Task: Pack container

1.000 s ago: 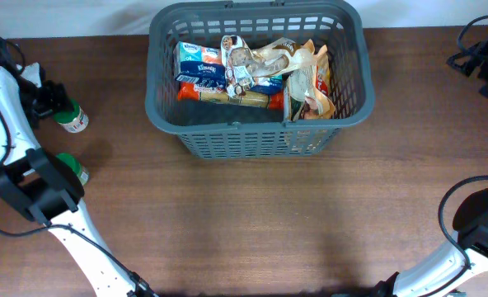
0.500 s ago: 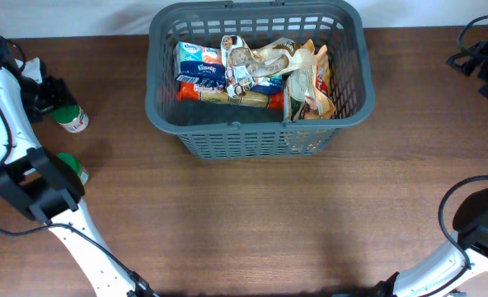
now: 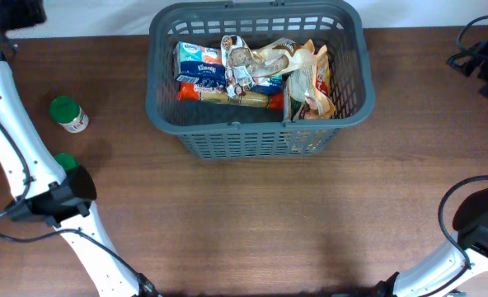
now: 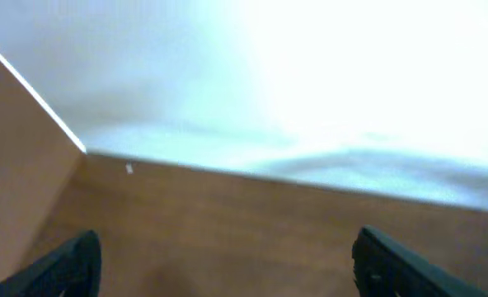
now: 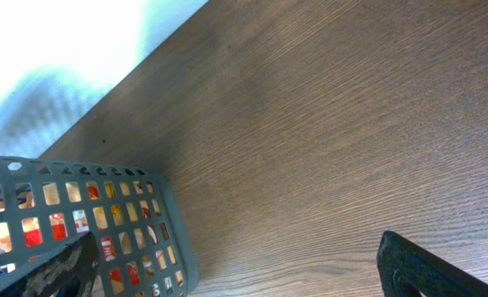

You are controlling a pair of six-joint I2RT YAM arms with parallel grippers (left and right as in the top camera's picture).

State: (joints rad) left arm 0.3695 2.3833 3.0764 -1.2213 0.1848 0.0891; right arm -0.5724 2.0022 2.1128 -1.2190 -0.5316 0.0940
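Observation:
The farther green-lidded jar still stands outside the basket (image 3: 351, 103). My left gripper should next move back and come down over that jar's green lid (image 3: 63, 109) to close.
The dark grey basket (image 3: 351, 103) stands at the far middle of the table and holds several grocery packets (image 3: 244, 74). Its lattice corner shows in the right wrist view (image 5: 166, 227). A green-lidded jar (image 3: 68, 114) stands near a second one on the table to the left of the basket. My left gripper (image 3: 13, 15) is at the far left corner, away from the jar. In its wrist view (image 4: 227, 256) it is open and empty over bare wood. My right gripper (image 3: 481, 64) is at the far right edge. In its wrist view (image 5: 236, 268) it is open and empty beside the basket.
A second green-lidded jar (image 3: 63, 161) stands at the left, partly hidden by the left arm's link (image 3: 58, 198). Black cables (image 3: 475, 37) lie at the far right. A white wall (image 4: 310, 74) runs along the table's far edge.
My left gripper has drawn away from the green-lidded jar to the far left corner. The jar stays in place, now uncovered. The basket and right arm have not moved.

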